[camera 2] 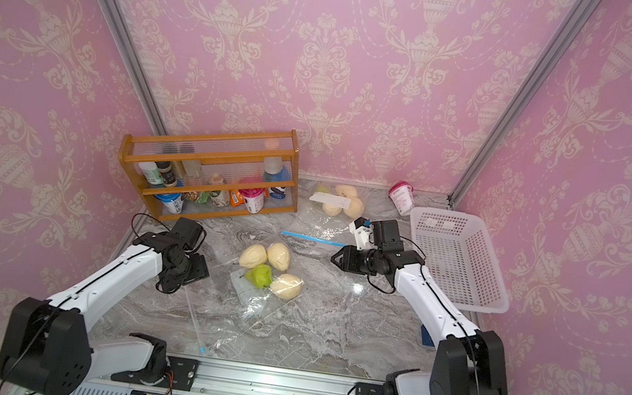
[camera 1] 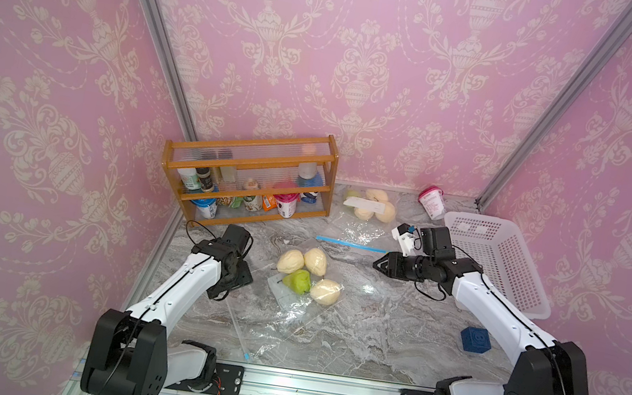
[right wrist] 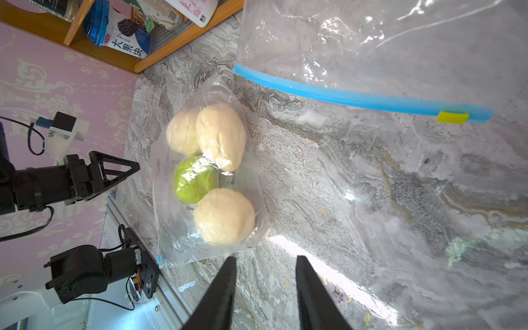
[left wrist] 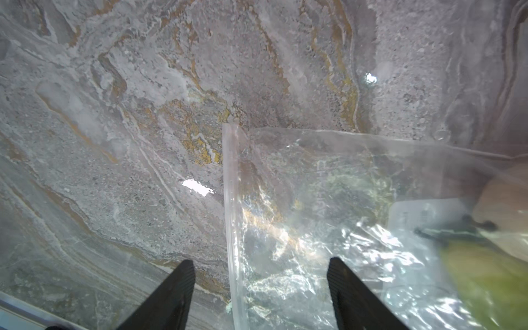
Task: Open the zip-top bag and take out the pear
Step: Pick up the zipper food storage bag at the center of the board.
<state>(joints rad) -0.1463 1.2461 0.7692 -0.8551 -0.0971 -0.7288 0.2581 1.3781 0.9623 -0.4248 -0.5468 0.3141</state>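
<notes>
The thick clear piece of the bag runs along the table below the open fingers of my left gripper. My left gripper will next go down onto the bag's rim near its far corner (camera 1: 229, 306) (left wrist: 233, 220) and close there.
A clear zip-top bag (camera 1: 292, 308) (camera 2: 253, 303) lies mid-table. Inside it are a green pear (camera 1: 297, 281) (camera 2: 259, 274) (right wrist: 194, 180) and three cream fruits (camera 1: 316, 259). My left gripper (left wrist: 260, 260) is open and low over the bag. The thick clear strip along the bag's edge (left wrist: 231, 200) runs along the table below its fingers, apart from both. The pear (left wrist: 485, 274) lies well away from it, across the empty part of the bag. My right gripper (camera 1: 377, 264) (camera 2: 333, 259) (right wrist: 266, 257) is open and empty, hovering right of the bag, with its tips just short of the bag's corner.
A second clear bag with a blue zip (camera 1: 349, 244) (right wrist: 343, 98) and more fruit (camera 1: 373, 211) lies behind. A wooden rack (camera 1: 249, 181) of cups and jars stands back left. A white basket (camera 1: 493, 265), a pink cup (camera 1: 433, 200) and a blue cube (camera 1: 474, 340) are on the right.
</notes>
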